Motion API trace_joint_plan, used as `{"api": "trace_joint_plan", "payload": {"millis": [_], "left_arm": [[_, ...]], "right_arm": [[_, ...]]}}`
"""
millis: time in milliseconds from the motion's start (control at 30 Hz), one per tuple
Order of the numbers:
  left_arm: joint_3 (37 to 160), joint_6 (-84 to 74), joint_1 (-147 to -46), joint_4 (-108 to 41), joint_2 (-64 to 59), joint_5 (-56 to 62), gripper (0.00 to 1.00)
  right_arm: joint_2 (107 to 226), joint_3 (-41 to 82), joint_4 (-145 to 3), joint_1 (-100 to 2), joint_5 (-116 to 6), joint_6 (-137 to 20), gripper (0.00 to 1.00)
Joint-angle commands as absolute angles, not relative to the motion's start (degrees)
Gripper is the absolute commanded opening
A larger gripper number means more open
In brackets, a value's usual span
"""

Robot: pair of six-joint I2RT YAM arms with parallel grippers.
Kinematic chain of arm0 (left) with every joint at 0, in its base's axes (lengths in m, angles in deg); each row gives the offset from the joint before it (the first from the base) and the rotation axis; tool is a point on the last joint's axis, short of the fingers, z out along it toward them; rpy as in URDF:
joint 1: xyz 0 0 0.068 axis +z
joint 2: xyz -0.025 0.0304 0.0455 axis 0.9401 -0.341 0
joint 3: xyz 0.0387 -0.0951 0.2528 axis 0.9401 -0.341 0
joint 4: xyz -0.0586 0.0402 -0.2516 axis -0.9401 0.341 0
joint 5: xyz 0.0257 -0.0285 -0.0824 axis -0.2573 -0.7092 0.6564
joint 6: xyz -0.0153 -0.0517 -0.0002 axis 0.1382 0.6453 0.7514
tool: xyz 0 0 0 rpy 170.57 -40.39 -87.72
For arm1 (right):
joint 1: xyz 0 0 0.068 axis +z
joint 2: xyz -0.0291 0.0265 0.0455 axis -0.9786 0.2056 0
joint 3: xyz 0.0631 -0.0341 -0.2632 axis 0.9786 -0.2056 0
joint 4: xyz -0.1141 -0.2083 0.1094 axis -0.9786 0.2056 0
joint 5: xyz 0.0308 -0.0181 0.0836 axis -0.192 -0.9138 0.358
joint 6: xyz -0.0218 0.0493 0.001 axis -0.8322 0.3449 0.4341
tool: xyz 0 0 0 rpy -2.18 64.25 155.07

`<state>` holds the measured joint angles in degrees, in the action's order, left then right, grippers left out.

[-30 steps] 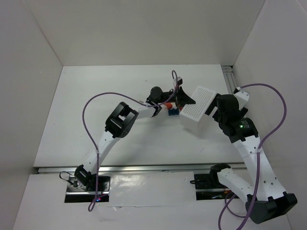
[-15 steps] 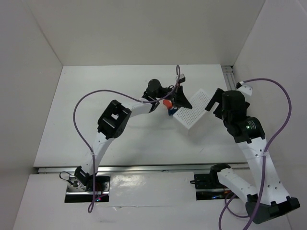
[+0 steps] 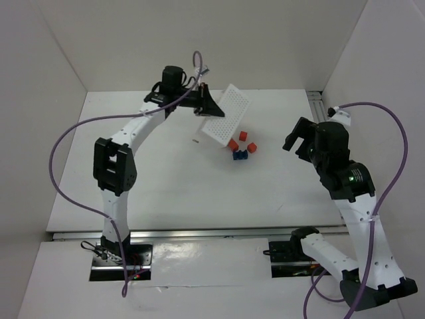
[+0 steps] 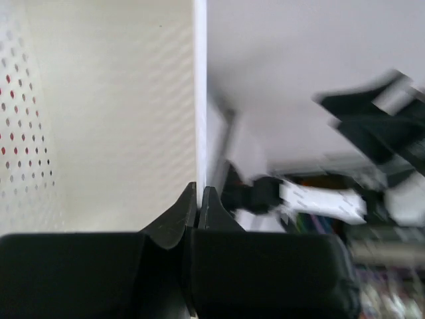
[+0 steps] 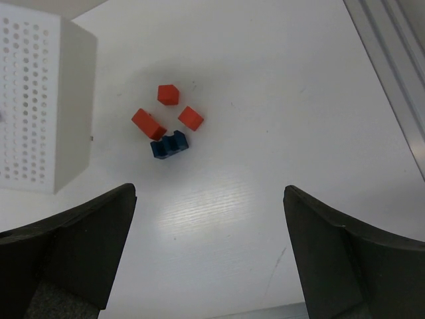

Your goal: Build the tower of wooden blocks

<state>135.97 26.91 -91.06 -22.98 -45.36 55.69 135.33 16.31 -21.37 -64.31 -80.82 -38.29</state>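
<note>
My left gripper will next swing the tilted box to the left in the top view, turn it upright and lower it onto bare table [image 3: 169,147], because the box crowds the blocks.
Three red-orange blocks [image 3: 233,143] [image 3: 243,135] [image 3: 252,147] and a notched blue block [image 3: 240,156] lie loose in a cluster on the white table. The right wrist view shows the red ones [image 5: 168,94] [image 5: 190,117] [image 5: 148,123] and the blue one [image 5: 169,145], which touches the lower-left red block. My left gripper [image 3: 204,105] [image 4: 199,189] is shut on the thin wall of a white perforated box [image 3: 226,113] [image 4: 119,119], held tilted above the table, up and left of the blocks. My right gripper [image 3: 299,136] [image 5: 209,193] is open and empty, to the right of the blocks.
The table [image 3: 166,179] is walled by white panels at the left, back and right. A metal rail [image 3: 317,106] runs along the right edge. A tiny dark speck [image 3: 195,141] lies left of the blocks. The box also shows in the right wrist view [image 5: 40,100].
My left arm has swung the white box up and to the left, off the blocks, which now lie uncovered. My right gripper has risen a little.
</note>
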Motion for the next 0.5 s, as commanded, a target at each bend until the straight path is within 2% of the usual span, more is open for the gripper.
{"api": "trace_joint_plan", "payload": {"millis": [0,33,133,233,333,467], "left_arm": [[138.7,4.6,-86.9,8.2,-39.7,37.2,0.00],[138.0,2.9,-86.1,9.8,-38.6,27.1,0.00],[133.2,0.4,-85.5,11.4,-33.0,6.5,0.00],[130.8,-0.2,-84.9,11.4,-31.4,-10.6,0.00],[130.8,-2.6,-82.8,11.4,-33.5,-19.8,0.00],[133.1,-5.5,-79.9,10.8,-39.2,-24.8,0.00]], "right_arm": [[136.2,15.3,-23.5,-64.6,-78.8,-39.5,0.99],[136.8,14.7,-24.1,-64.6,-78.8,-40.0,0.99],[138.5,13.1,-27.2,-64.6,-77.1,-40.0,0.99],[140.9,11.4,-29.9,-64.6,-75.8,-40.7,0.99],[142.8,10.2,-31.3,-64.6,-73.9,-40.7,0.99],[144.9,8.1,-33.5,-64.6,-72.4,-41.2,0.99]]}}
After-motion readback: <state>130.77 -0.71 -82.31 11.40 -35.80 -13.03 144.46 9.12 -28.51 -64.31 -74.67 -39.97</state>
